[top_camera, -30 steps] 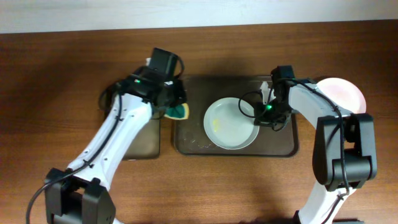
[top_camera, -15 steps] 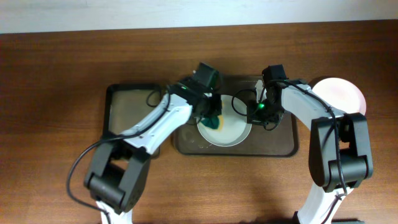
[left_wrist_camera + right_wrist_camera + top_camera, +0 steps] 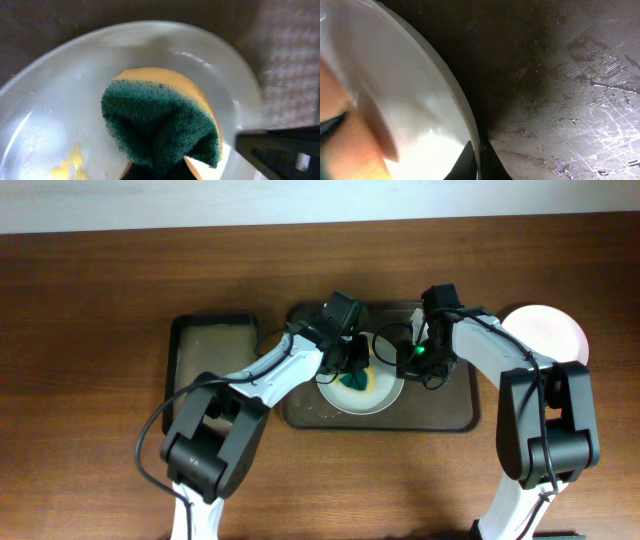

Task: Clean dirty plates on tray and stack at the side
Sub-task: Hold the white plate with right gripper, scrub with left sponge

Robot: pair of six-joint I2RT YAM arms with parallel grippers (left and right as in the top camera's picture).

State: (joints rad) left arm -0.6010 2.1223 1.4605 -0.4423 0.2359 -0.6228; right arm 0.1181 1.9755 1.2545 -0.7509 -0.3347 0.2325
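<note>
Next, my left gripper rises, shifts to the left in the overhead view and lowers. It then releases the sponge (image 3: 356, 380) in the smaller black tray (image 3: 213, 352), whose bottom lies bare.
A white plate (image 3: 385, 392) lies on the dark brown-grey tray (image 3: 450, 415). My left gripper (image 3: 352, 372) is shut on a green and yellow sponge (image 3: 356, 380) and holds it just above the plate. In the left wrist view the sponge (image 3: 160, 125) rests on the plate (image 3: 60, 110), next to a yellowish smear (image 3: 70, 165). My right gripper (image 3: 412, 363) is shut on the plate's right rim. The right wrist view shows its fingers (image 3: 476, 162) pinching the rim (image 3: 440, 85) above the tray (image 3: 570, 100). A pale pink plate (image 3: 548, 330) sits on the table at the far right.
A smaller black tray (image 3: 210, 360) sits to the left of the big tray. The wooden table (image 3: 90, 310) extends around both trays. The two arms meet close together over the big tray.
My left arm has swung right from the black tray, carrying the sponge onto the plate. My right gripper has shifted slightly left, and the plate with it.
</note>
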